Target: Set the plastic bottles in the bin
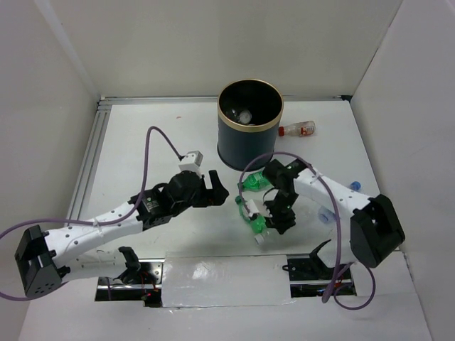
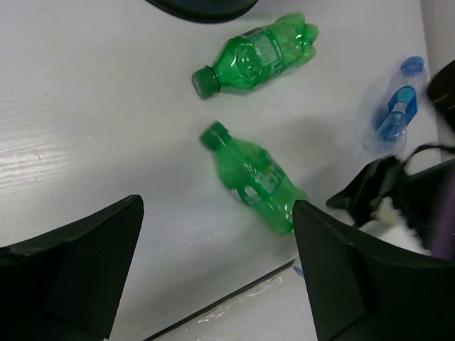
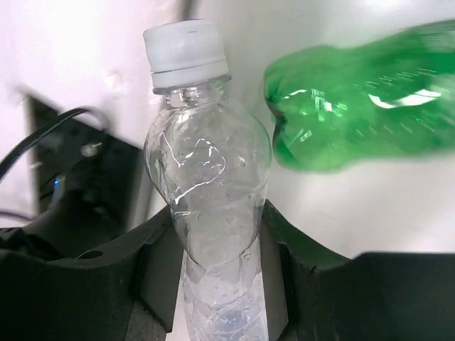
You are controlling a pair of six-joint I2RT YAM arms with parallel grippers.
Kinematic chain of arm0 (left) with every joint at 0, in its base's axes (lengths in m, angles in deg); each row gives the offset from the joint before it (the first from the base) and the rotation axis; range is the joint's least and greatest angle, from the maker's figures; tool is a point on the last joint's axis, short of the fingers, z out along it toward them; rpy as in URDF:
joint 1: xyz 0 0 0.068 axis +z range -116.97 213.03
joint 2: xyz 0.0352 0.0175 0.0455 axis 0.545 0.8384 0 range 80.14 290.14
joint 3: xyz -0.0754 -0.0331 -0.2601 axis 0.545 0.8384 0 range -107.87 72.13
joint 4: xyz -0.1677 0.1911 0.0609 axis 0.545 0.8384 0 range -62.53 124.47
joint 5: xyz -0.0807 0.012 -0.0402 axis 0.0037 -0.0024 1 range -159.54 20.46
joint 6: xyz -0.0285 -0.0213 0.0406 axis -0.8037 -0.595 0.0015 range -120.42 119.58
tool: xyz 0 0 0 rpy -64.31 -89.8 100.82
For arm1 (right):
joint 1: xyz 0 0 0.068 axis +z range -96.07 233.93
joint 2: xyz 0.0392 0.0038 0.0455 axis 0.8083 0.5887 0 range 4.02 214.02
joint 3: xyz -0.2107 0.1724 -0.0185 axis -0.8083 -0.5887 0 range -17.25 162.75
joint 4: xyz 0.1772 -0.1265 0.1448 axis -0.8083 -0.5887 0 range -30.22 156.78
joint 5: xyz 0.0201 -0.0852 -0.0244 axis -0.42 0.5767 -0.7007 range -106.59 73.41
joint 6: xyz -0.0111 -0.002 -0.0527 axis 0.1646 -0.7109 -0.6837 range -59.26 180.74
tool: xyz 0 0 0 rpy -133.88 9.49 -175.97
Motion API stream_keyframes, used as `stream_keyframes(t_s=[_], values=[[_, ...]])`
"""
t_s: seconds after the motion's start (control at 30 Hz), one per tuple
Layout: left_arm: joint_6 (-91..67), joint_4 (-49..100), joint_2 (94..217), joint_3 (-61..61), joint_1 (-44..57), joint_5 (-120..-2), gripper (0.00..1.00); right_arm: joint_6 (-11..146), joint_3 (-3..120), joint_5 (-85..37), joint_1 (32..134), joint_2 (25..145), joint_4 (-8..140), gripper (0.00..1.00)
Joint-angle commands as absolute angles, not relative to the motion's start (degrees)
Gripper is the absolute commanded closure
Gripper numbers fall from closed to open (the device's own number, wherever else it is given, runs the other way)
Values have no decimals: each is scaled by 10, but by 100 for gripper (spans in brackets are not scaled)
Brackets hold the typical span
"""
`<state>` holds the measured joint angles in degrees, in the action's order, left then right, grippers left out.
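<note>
The bin's opening [image 1: 250, 104] is farther outward than my right gripper and above it, so my right gripper should lift the clear bottle past the bin's gold rim, move outward and let go.
My right gripper [image 3: 217, 238] is shut on a clear bottle with a white cap [image 3: 206, 170], low over the table; in the top view the gripper [image 1: 276, 219] holds it cap-down [image 1: 261, 239]. A green bottle [image 3: 362, 106] lies right beside it. My left gripper [image 2: 217, 207] is open and empty, above the table left of two lying green bottles [image 2: 256, 51] [image 2: 252, 176]. In the top view it [image 1: 219, 190] is left of them [image 1: 252, 185] [image 1: 256, 222]. The dark bin [image 1: 249, 149] stands behind, with a clear bottle inside [image 1: 244, 114].
A clear bottle with a red label [image 1: 298, 129] lies right of the bin. A blue-tinted bottle [image 2: 394, 106] lies right of the green ones, near my right arm [image 1: 334, 195]. White walls close in the table. A taped strip [image 1: 224, 280] runs along the near edge.
</note>
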<state>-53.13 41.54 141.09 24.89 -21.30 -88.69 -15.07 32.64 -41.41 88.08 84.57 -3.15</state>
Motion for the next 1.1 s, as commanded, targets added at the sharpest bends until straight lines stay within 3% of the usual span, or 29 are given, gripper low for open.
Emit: stream_keyframes(t_s=[0.0, 0.27, 0.37, 0.53, 0.87, 0.93, 1.03, 1.07], values=[[-539, 372, 1450, 232, -216, -854, 2, -138, 456, -460, 851, 796, -58, 81], [-591, 364, 1552, 201, -216, -796, 2, -136, 708, -489, 772, 809, -58, 82], [-625, 392, 1584, 180, -210, -796, 2, -118, 760, -533, 754, 814, 13, 84], [-660, 367, 1639, 173, -178, -746, 2, -43, 789, -602, 736, 806, 264, 85], [-704, 356, 1712, 157, -178, -685, 2, -18, 864, -654, 716, 938, 418, 81], [-710, 350, 1736, 143, -183, -678, 2, 19, 864, -686, 700, 971, 426, 62], [-710, 361, 1758, 126, -188, -678, 2, 79, 858, -695, 687, 995, 452, 23], [-710, 361, 1771, 119, -194, -678, 2, 97, 852, -695, 687, 1002, 466, 15]])
